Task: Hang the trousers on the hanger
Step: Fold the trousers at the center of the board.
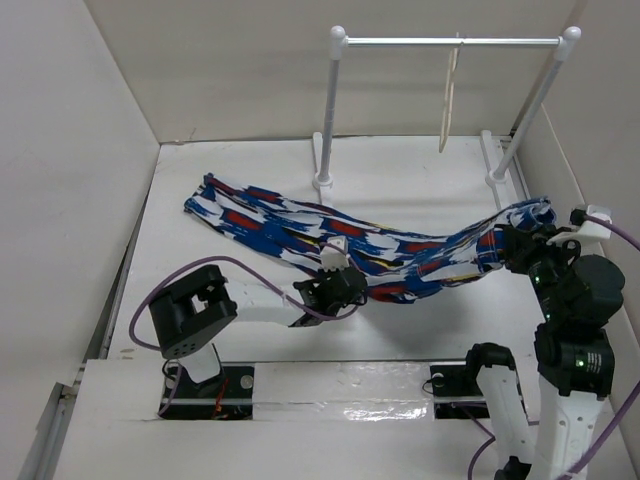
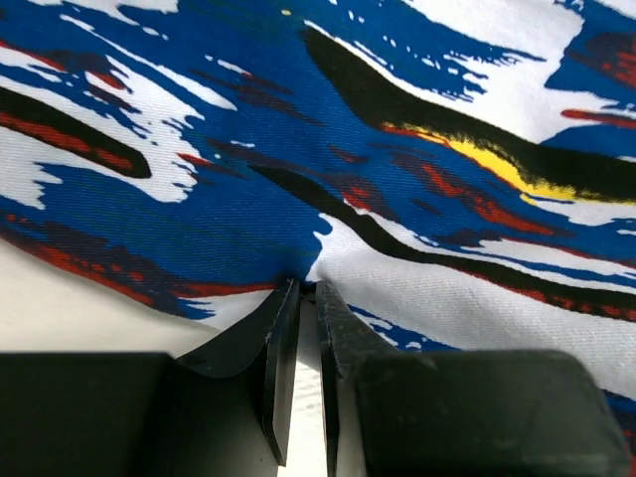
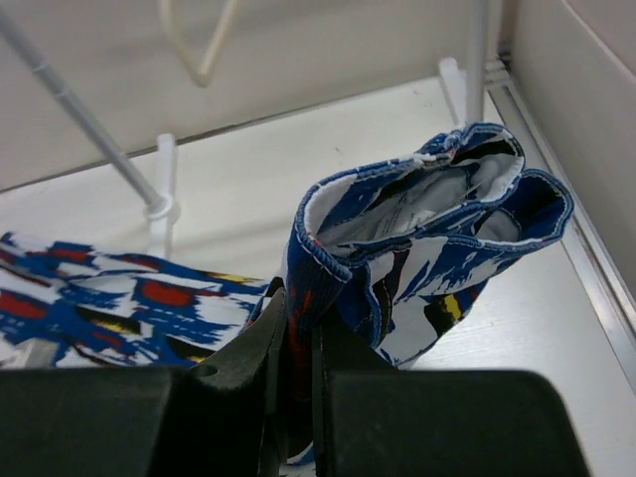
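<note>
The trousers (image 1: 400, 250) lie stretched out. My right gripper will next swing the raised waist end of the trousers to the left in the top view, across them to their opposite end.
The trousers (image 1: 400, 250), blue with white, red, black and yellow streaks, lie stretched across the table from far left to right. My left gripper (image 1: 335, 272) is at their near edge in the middle. In the left wrist view it (image 2: 308, 288) is shut, pinching a puckered fold of the cloth (image 2: 298, 179). My right gripper (image 1: 510, 248) is shut on the waist end and holds it raised. The right wrist view shows the gripper (image 3: 298, 318) and the open waistband (image 3: 427, 248) above it. The cream hanger (image 1: 449, 95) hangs on the rack bar at the back, and also shows in the right wrist view (image 3: 204, 76).
A white tubular rack (image 1: 450, 42) with ball-capped posts stands at the back right, its feet on the table (image 1: 325, 180). Its pole crosses the right wrist view (image 3: 75, 109). White walls enclose the table on the left, back and right.
</note>
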